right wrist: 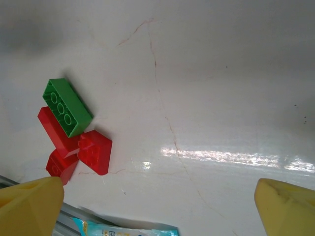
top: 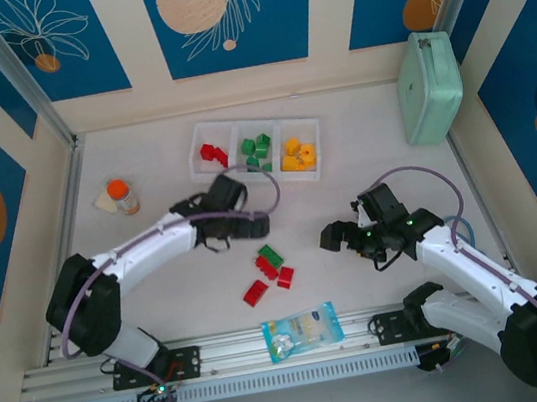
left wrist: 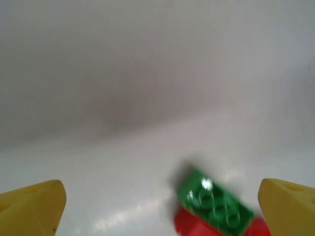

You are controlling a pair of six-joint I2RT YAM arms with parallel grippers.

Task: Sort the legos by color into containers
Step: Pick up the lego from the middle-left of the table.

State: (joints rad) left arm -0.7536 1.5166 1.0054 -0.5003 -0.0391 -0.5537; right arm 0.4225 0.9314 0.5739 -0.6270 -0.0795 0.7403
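I will next draw my left gripper back past the green lego and down onto the red curved brick [top: 255, 293], because the brick is below my gripper and closer to the metal bar.
The white tray of containers [top: 193, 143] sits at the back centre, with red legos [top: 211, 154] in its left compartment, green ones [top: 257, 149] in the middle and yellow ones [top: 298, 155] on the right. A loose green lego [top: 270, 254] [left wrist: 216, 204] [right wrist: 66, 105] lies mid-table against three red legos [top: 266, 267] [right wrist: 96, 150]. My left gripper [top: 252, 226] [left wrist: 160, 206] hangs open just behind this cluster, holding nothing. To the right of the cluster, my right gripper [top: 340, 236] [right wrist: 157, 206] is open and empty over bare table.
A mint-green case [top: 430, 86] leans at the back right. An orange-capped bottle [top: 123, 195] stands at the left. A clear blue-printed bag [top: 303, 330] [right wrist: 123, 230] lies on the metal rail [top: 221, 355] at the near edge.
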